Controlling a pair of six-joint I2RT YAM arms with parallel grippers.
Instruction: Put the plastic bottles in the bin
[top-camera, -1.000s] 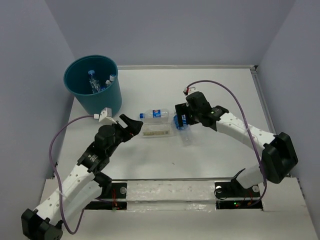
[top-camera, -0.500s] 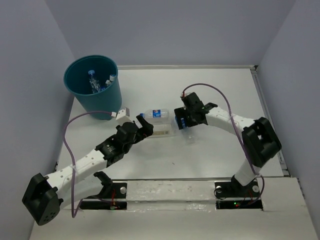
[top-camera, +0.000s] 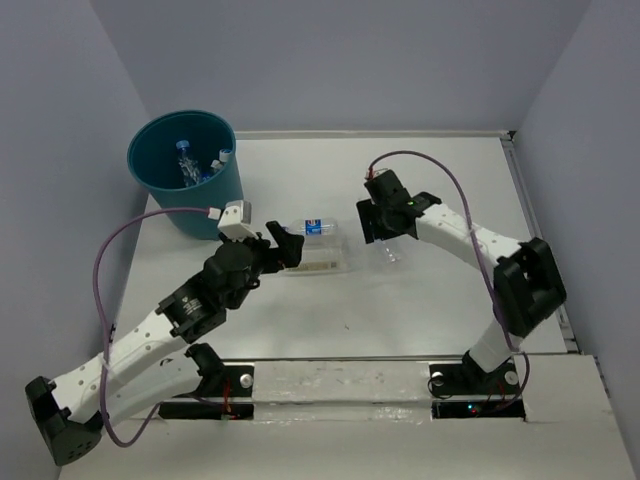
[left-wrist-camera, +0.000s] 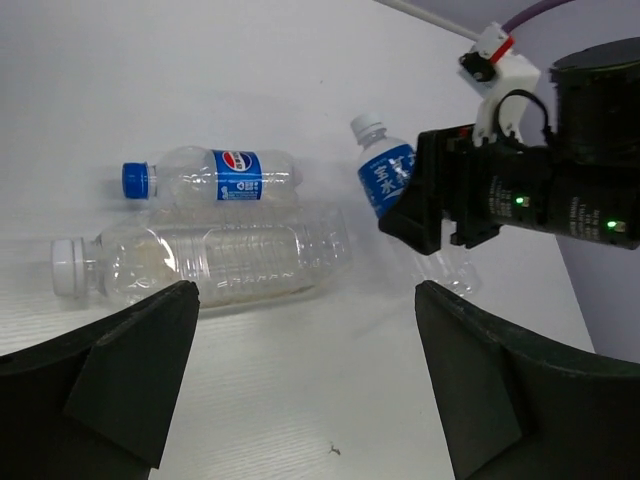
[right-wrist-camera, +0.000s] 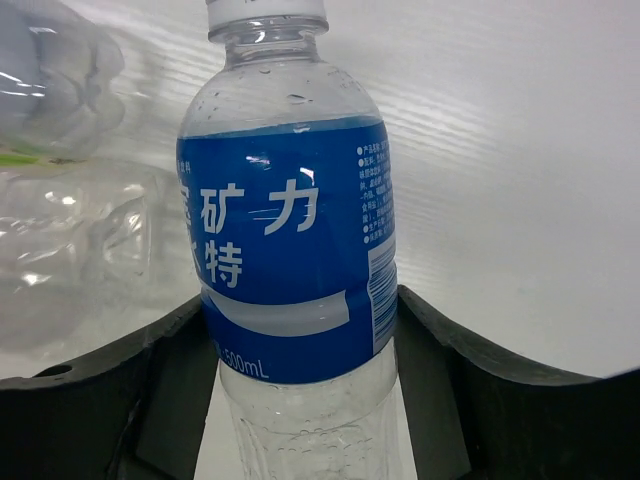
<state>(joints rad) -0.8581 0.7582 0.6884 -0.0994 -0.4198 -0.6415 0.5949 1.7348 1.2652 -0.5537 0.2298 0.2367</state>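
Observation:
Because the teal bin's sides stand tall, I should raise my right gripper and move left in the top view, over the bin's opening (top-camera: 183, 150), to release the bottle with the blue label.
My right gripper (right-wrist-camera: 300, 315) is shut on a clear plastic bottle with a blue label (right-wrist-camera: 285, 240); both pads press its sides at the lower part of the label. From above, this bottle (top-camera: 390, 252) hangs tilted under the right gripper (top-camera: 375, 226). A small blue-capped bottle (left-wrist-camera: 215, 175) and a larger clear bottle with a white cap (left-wrist-camera: 220, 262) lie side by side on the table. My left gripper (left-wrist-camera: 305, 295) hovers open just in front of the larger bottle, holding nothing. The teal bin (top-camera: 200, 205) stands at the far left with several bottles (top-camera: 190, 165) inside.
Grey walls close the table in at the back and on both sides. The two arms face each other across the lying bottles (top-camera: 318, 262), about a hand's width apart. Purple cables loop over each arm.
My right gripper has closed onto the blue-labelled bottle and drawn it slightly back and right. The left arm has swung in towards the lying bottles, its jaws still wide.

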